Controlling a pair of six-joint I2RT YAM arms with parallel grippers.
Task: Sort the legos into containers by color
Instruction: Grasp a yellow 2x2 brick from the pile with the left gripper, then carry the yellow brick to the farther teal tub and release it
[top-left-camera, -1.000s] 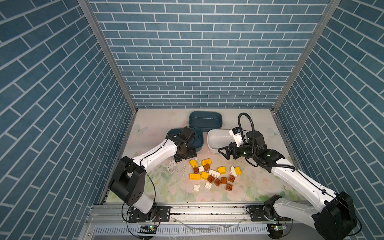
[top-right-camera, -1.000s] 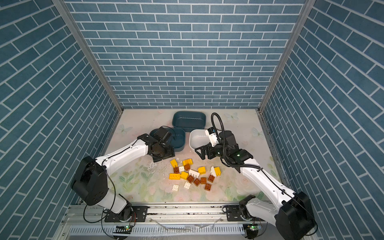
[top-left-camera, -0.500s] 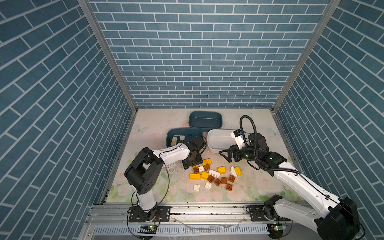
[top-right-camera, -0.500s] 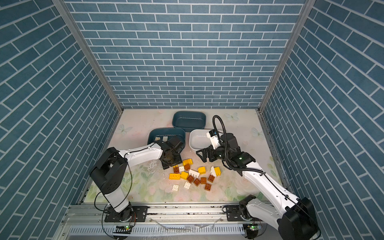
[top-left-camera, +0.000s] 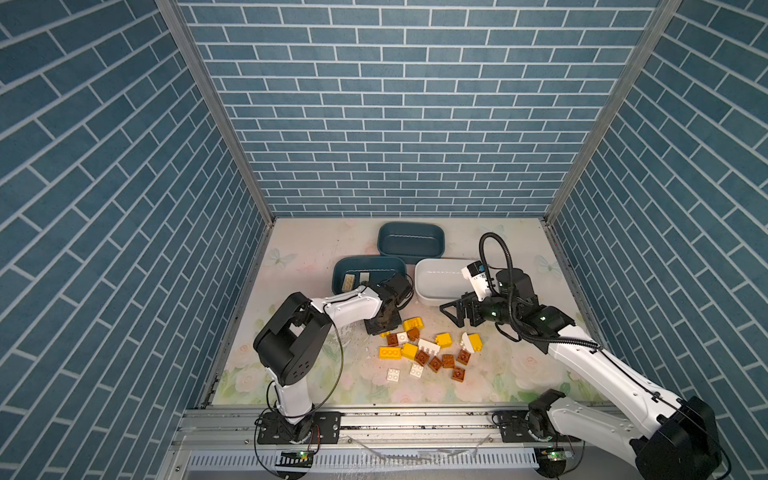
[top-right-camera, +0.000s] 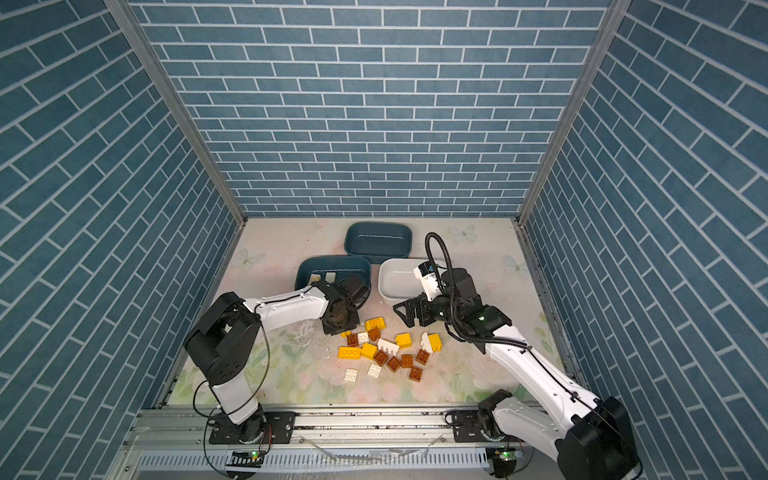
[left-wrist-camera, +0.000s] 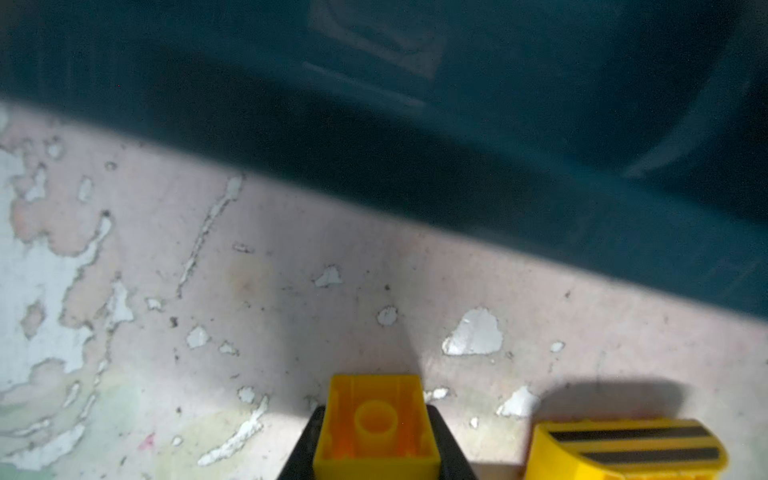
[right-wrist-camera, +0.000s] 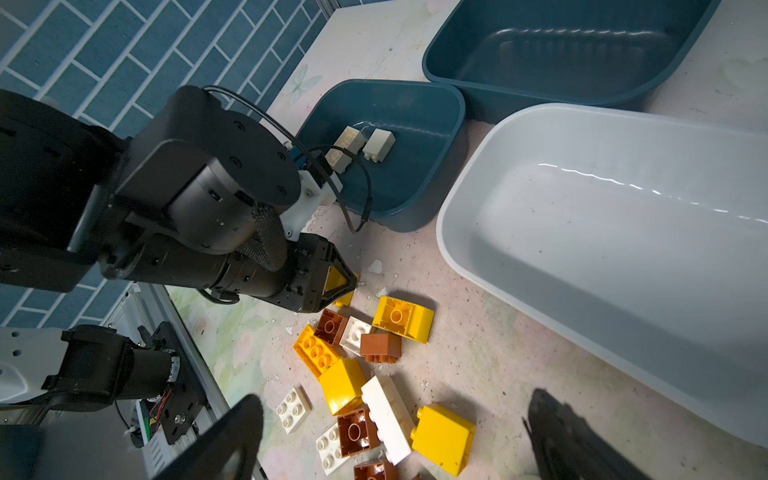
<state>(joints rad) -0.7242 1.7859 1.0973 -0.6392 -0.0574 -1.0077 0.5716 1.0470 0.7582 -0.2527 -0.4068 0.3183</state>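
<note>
My left gripper rises next and carries the small yellow lego outward over the back teal tub (top-left-camera: 411, 224) to release it, because the near teal tub holds cream bricks.
The legos (top-left-camera: 428, 353) lie in a loose pile of yellow, white and brown bricks in front of the tubs. My left gripper (top-left-camera: 384, 326) is low at the pile's left edge, shut on a small yellow lego (left-wrist-camera: 376, 428) with its hollow underside facing the camera. My right gripper (top-left-camera: 455, 316) hangs open over the table right of the pile, and bricks show between its fingers (right-wrist-camera: 232, 436). The near teal tub (top-left-camera: 370, 259) holds cream bricks (right-wrist-camera: 351, 143). The white tub (top-left-camera: 440, 280) and the back teal tub (top-left-camera: 411, 224) show nothing inside.
A yellow curved brick with black stripes (left-wrist-camera: 627, 449) lies just beside the held lego. The near teal tub's wall (left-wrist-camera: 498, 187) stands close behind my left gripper. The three tubs stand close to one another. Blue brick walls close in three sides.
My left gripper came down to the pile's left edge and shut on a yellow lego. My right gripper shifted slightly toward the pile, still open.
</note>
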